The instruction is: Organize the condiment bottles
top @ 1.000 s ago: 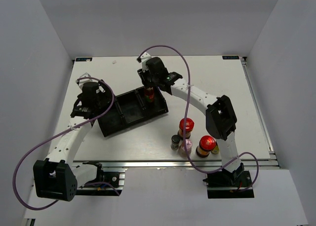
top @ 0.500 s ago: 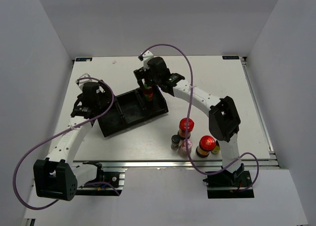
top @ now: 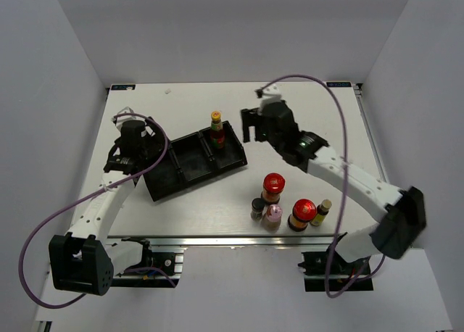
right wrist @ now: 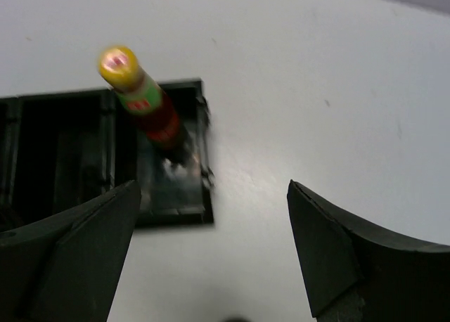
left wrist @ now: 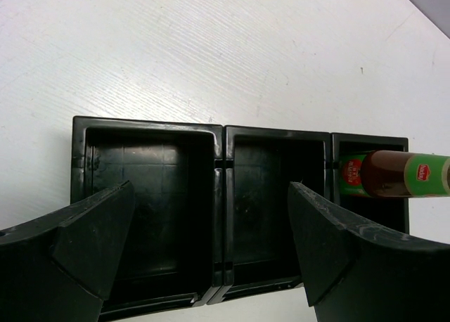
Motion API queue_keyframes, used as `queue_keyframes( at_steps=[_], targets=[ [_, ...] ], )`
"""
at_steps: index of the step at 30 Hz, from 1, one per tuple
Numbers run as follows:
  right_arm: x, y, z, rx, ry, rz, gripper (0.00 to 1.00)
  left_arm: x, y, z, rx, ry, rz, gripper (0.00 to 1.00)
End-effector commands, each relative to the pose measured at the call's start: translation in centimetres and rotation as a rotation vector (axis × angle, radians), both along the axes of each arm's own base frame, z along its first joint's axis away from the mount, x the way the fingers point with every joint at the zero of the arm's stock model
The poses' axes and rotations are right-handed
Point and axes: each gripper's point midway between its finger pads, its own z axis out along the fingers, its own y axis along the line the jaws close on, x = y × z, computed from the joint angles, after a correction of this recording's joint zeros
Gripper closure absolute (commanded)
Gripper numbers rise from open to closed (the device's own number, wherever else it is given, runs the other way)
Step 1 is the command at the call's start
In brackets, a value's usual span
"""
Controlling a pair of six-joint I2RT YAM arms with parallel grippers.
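My right gripper should next pull back and go down around the second yellow-capped bottle's neck (top: 322,210), because the bottle stands below the gripper, to its right in the top view.
A slim yellow-capped sauce bottle (top: 216,129) stands upright in the right-hand compartment of the black tray (top: 180,165). My right gripper (top: 249,127) is open just right of it and touches nothing. In the right wrist view the bottle (right wrist: 144,100) is up and left of the open gripper (right wrist: 212,188). My left gripper (top: 145,152) is open at the tray's left end, its fingers (left wrist: 91,230) straddling the two vacant compartments. Near the front edge stand two red-lidded jars (top: 273,185) (top: 301,212), a dark-capped jar (top: 257,207), a pink-capped jar (top: 272,214) and a second yellow-capped bottle (top: 322,210).
The tray lies at an angle, left of the table's middle. A purple cable (top: 319,82) arcs over the right arm and another (top: 43,230) loops off the left side. Grey walls close in the table on three sides.
My right gripper has opened and let go of the sauce bottle, which stays in the tray's right compartment. The right arm has pulled back to the right. The left arm has not moved.
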Motion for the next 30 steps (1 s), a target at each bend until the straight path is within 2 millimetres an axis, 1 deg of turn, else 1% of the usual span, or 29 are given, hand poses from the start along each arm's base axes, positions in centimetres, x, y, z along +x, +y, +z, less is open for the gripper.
queue_keyframes(
  at_steps=[1, 2, 3, 4, 5, 6, 7, 8, 9, 10, 12, 13, 15, 17, 19, 20, 23, 24, 26, 27, 28, 30],
  targets=[
    [-3.3, -8.3, -1.0, 0.022, 0.058, -0.282, 0.11, 0.1, -0.6, 1.2, -0.021, -0.043, -0.03, 0.02],
    [-4.3, -10.1, -2.0, 0.053, 0.104, -0.363, 0.11, 0.2, -0.8, 1.4, -0.024, -0.049, -0.038, 0.02],
    [-6.3, -13.0, -2.7, 0.029, 0.152, -0.417, 0.11, 0.3, -0.8, 1.3, -0.023, -0.048, -0.044, 0.02],
    [-7.6, -15.1, -4.3, -0.002, 0.186, -0.483, 0.11, 0.3, -0.9, 1.3, -0.024, -0.046, -0.045, 0.02],
    [-8.7, -16.3, -5.0, 0.032, 0.221, -0.551, 0.11, 0.3, -0.9, 1.2, -0.022, -0.048, -0.046, 0.02],
    [-11.0, -18.7, -5.8, -0.006, 0.27, -0.605, 0.11, 0.3, -0.9, 1.1, -0.022, -0.046, -0.046, 0.02],
    [-12.3, -20.0, -6.8, -0.02, 0.3, -0.649, 0.11, 0.3, -0.8, 1.1, -0.021, -0.046, -0.044, 0.02],
    [-13.3, -20.6, -7.4, 0.01, 0.335, -0.7, 0.11, 0.3, -0.7, 1.0, -0.02, -0.044, -0.039, 0.02],
    [-15.2, -22.2, -8.0, -0.029, 0.376, -0.73, 0.11, 0.3, -0.8, 1.0, -0.021, -0.047, -0.041, 0.02],
    [-15.9, -23.1, -8.2, -0.035, 0.388, -0.767, 0.11, 0.3, -0.8, 1.0, -0.021, -0.047, -0.041, 0.02],
    [-17.2, -24.0, -8.6, -0.01, 0.416, -0.827, 0.11, 0.3, -0.9, 0.7, -0.024, -0.04, -0.048, 0.02],
    [-18.3, -24.8, -9.0, -0.036, 0.444, -0.848, 0.11, 0.3, -0.9, 0.6, -0.023, -0.035, -0.05, 0.02],
    [-19.3, -25.1, -9.8, -0.011, 0.48, -0.883, 0.11, 0.2, -0.7, 0.4, -0.016, -0.028, -0.042, 0.02],
    [-20.7, -25.8, -10.9, -0.024, 0.524, -0.917, 0.11, 0.2, -0.6, 0.3, -0.011, -0.024, -0.035, 0.02],
    [-21.3, -26.4, -11.4, 0.002, 0.526, -0.956, 0.11, 0.1, -0.6, 0.2, -0.01, -0.024, -0.034, 0.02],
    [-21.7, -26.7, -11.9, 0.007, 0.531, -0.966, 0.11, 0.1, -0.6, 0.1, -0.011, -0.024, -0.035, 0.02],
    [-21.9, -26.0, -12.9, 0.052, 0.557, -0.958, 0.11, 0.3, -0.8, 0.2, -0.013, -0.023, -0.046, 0.02],
    [-22.3, -26.1, -13.7, 0.034, 0.576, -0.96, 0.11, 0.3, -0.7, 0.1, -0.013, -0.02, -0.045, 0.02],
    [-22.8, -26.1, -14.3, 0.031, 0.601, -0.966, 0.12, 0.3, -0.8, 0.0, -0.012, -0.018, -0.045, 0.02],
    [-23.0, -26.1, -14.6, 0.031, 0.612, -0.966, 0.14, 0.3, -0.7, -0.1, -0.013, -0.019, -0.043, 0.02],
    [-23.0, -26.0, -14.7, 0.039, 0.613, -0.963, 0.15, 0.3, -0.7, -0.1, -0.014, -0.018, -0.044, 0.02],
    [-22.8, -25.7, -14.7, 0.072, 0.608, -0.95, 0.2, 0.3, -0.7, -0.2, -0.013, -0.014, -0.044, 0.02]
  ],
)
